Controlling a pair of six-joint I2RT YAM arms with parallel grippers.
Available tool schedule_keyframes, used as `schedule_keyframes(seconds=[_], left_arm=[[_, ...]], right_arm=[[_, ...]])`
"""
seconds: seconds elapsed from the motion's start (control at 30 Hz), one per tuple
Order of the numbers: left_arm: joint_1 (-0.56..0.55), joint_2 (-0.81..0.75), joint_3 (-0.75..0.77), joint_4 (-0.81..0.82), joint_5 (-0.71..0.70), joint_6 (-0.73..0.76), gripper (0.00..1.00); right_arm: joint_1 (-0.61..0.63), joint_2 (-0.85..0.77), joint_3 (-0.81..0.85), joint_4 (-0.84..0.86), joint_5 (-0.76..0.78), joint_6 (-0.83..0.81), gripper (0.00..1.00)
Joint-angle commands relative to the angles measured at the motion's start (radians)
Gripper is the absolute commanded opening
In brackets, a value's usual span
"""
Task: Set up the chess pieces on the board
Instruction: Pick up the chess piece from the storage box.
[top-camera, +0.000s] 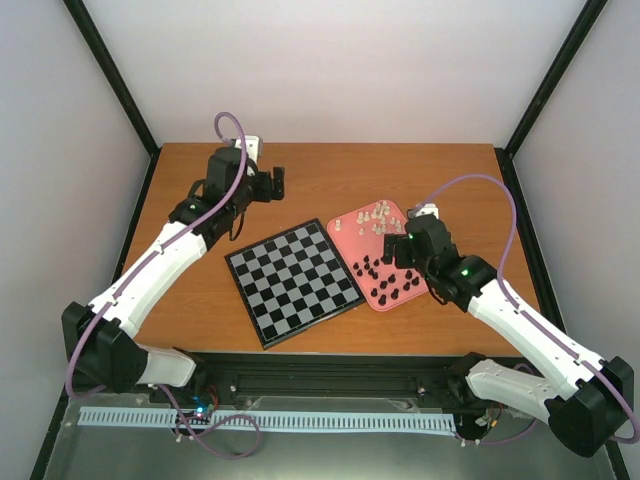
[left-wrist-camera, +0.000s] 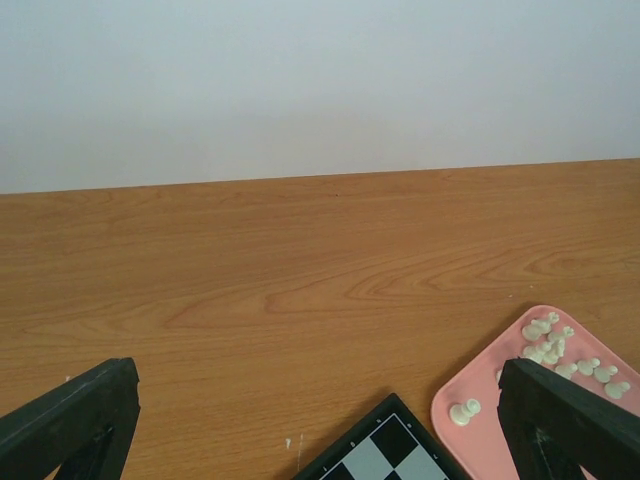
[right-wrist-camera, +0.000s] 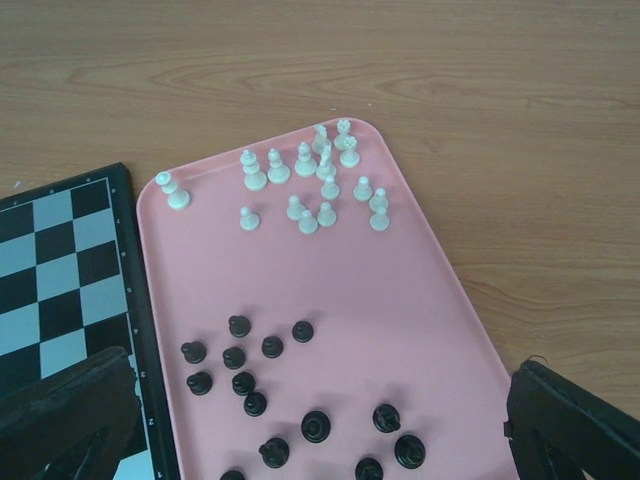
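Note:
A black piece is by the tray's near edge (top-camera: 394, 294), and the board is empty. My right gripper will move back and down onto that piece next, for the board.
The board (top-camera: 293, 282) lies at the table's middle with no pieces on it. To its right the pink tray (top-camera: 352, 240) holds cream-white pieces (top-camera: 375, 218) at its far end and black pieces (top-camera: 385, 282) at its near end. My right gripper (top-camera: 397, 250) hovers over the tray, open and empty; in the right wrist view it (right-wrist-camera: 320, 400) is above the black pieces (right-wrist-camera: 260, 380), with the white pieces (right-wrist-camera: 305, 185) farther off. My left gripper (top-camera: 277, 182) is open and empty above bare table beyond the board's far corner (left-wrist-camera: 385, 450).
The tray (right-wrist-camera: 420, 290) lies tight against the board's right edge (right-wrist-camera: 50, 270). In the left wrist view the tray's corner (left-wrist-camera: 478, 445) shows with white pieces (left-wrist-camera: 545, 345). White walls close in the back and the sides. Bare wood lies behind the board.

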Motion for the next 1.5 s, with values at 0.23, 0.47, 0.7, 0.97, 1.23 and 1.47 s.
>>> schedule_keyframes(seconds=[0.23,0.47,0.7,0.97,1.23,1.47], left_arm=[[-0.011,0.003,0.004,0.018,-0.043,-0.001,1.0],[-0.011,0.002,-0.016,0.038,-0.042,-0.01,1.0],[-0.011,0.002,-0.029,0.049,-0.045,-0.011,1.0],[-0.011,0.025,-0.021,0.049,-0.059,-0.001,1.0],[-0.011,0.046,-0.016,0.048,-0.065,-0.001,1.0],[-0.011,0.051,-0.016,0.048,-0.07,-0.001,1.0]], right_arm=[[0.011,0.001,-0.034,-0.075,0.056,0.043,0.83],[0.011,0.012,-0.066,-0.107,-0.009,0.086,0.61],[0.011,0.062,-0.139,-0.084,-0.085,0.138,0.59],[0.011,0.111,-0.186,-0.051,-0.151,0.164,0.44],[0.011,0.142,-0.22,-0.032,-0.161,0.167,0.41],[0.013,0.178,-0.228,-0.011,-0.165,0.163,0.39]])
